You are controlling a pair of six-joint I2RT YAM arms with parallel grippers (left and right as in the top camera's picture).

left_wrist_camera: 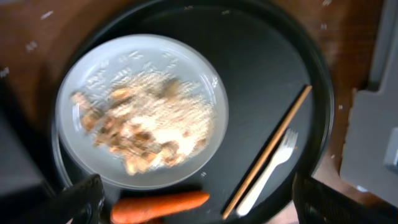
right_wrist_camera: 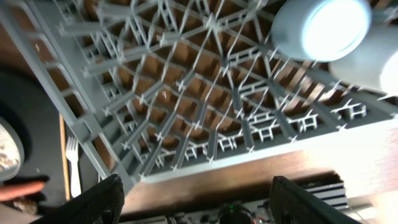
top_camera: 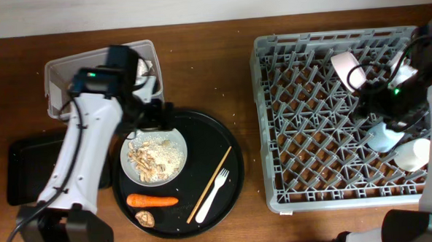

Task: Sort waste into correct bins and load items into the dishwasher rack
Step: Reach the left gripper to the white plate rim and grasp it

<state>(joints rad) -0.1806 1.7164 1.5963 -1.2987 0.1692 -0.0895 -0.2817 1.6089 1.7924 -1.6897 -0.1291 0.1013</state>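
Note:
The bare part of the round black tray leaves room for a finger on the chopstick's side, so next my left gripper will shift toward the chopstick and lower to the white plate's rim on that side (top_camera: pixel 185 154) (left_wrist_camera: pixel 224 112).
My left gripper (top_camera: pixel 152 122) (left_wrist_camera: pixel 199 211) hangs open and empty over the far rim of the white plate (top_camera: pixel 153 159) (left_wrist_camera: pixel 142 112), which holds beige food scraps (left_wrist_camera: pixel 143 127). An orange carrot (top_camera: pixel 152 200) (left_wrist_camera: pixel 158 207), a small brown lump (top_camera: pixel 145 219), a chopstick (top_camera: pixel 210 183) (left_wrist_camera: pixel 267 152) and a white fork (top_camera: pixel 213 194) (left_wrist_camera: pixel 270 171) lie beside the plate. My right gripper (top_camera: pixel 369 107) (right_wrist_camera: pixel 199 205) is open and empty above the grey dishwasher rack (top_camera: pixel 306 168) (right_wrist_camera: pixel 155 93). In the rack are a pink bowl (top_camera: pixel 349 70), a light blue cup (top_camera: pixel 383 137) (right_wrist_camera: pixel 320 28) and a cream cup (top_camera: pixel 411 155) (right_wrist_camera: pixel 367 59).
The plate and loose pieces rest on a large round black tray (top_camera: pixel 224 135). A clear tub (top_camera: pixel 68 76) stands at the back left, partly hidden by my left arm. A shallow black rectangular tray (top_camera: pixel 28 169) lies at the far left. Bare wood separates the round tray from the rack.

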